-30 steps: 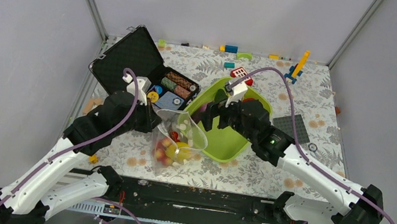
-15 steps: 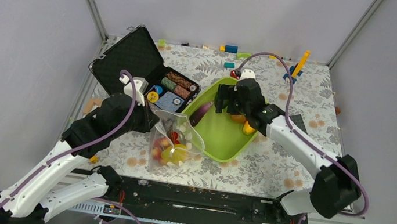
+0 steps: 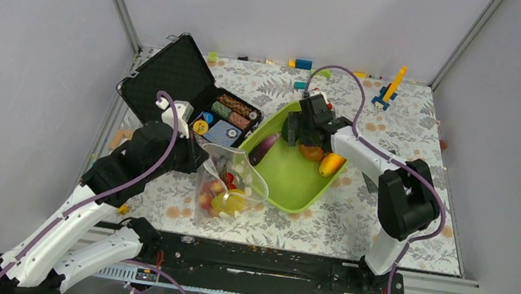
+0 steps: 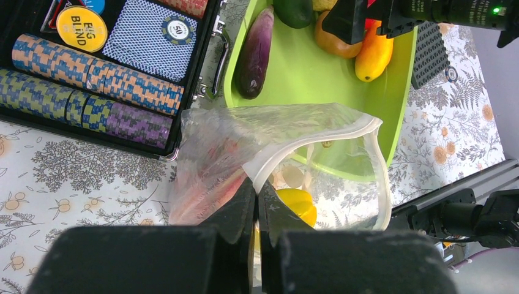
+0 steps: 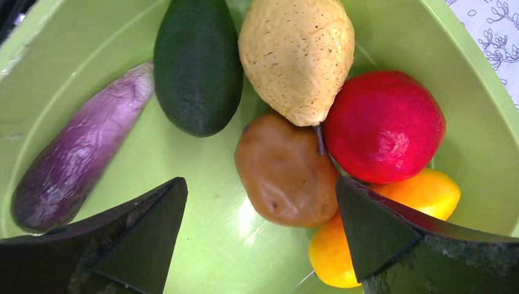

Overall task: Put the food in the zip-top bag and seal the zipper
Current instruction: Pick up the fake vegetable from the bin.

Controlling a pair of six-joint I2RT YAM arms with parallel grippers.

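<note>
The spread fingers of the right gripper are wider apart than the brown potato below them, so the gripper will next go down over the potato's rounded middle [image 3: 312, 153] [image 5: 286, 173] and close on its sides.
The clear zip-top bag [image 3: 233, 183] lies left of the lime-green tray [image 3: 290, 190], mouth held open. My left gripper [image 4: 257, 191] is shut on the bag's whitish zipper strip [image 4: 318, 136] at the mouth's near corner. Red-and-yellow round fruits [image 3: 210, 195] and a yellowish ball [image 4: 298, 206] are inside. My right gripper [image 5: 260, 187] is open and empty, just above the tray's far end, its fingers either side of a brown potato [image 5: 284, 174]. Around it lie a purple eggplant [image 5: 79, 153], dark avocado [image 5: 196, 67], a pale yellow fruit [image 5: 297, 55], red apple [image 5: 382, 125] and orange mango [image 5: 333, 254].
An open black case of poker chips and cards [image 3: 220, 114] stands just left of the tray and behind the bag. Small toy blocks [image 3: 303, 65] and a blue-orange toy [image 3: 388, 92] lie along the back edge. A dark grey plate [image 4: 431, 52] lies right of the tray.
My right arm has swung from beside the bag's mouth back to the tray's far end, gripper open over the fruit. The left gripper and bag have stayed put.
</note>
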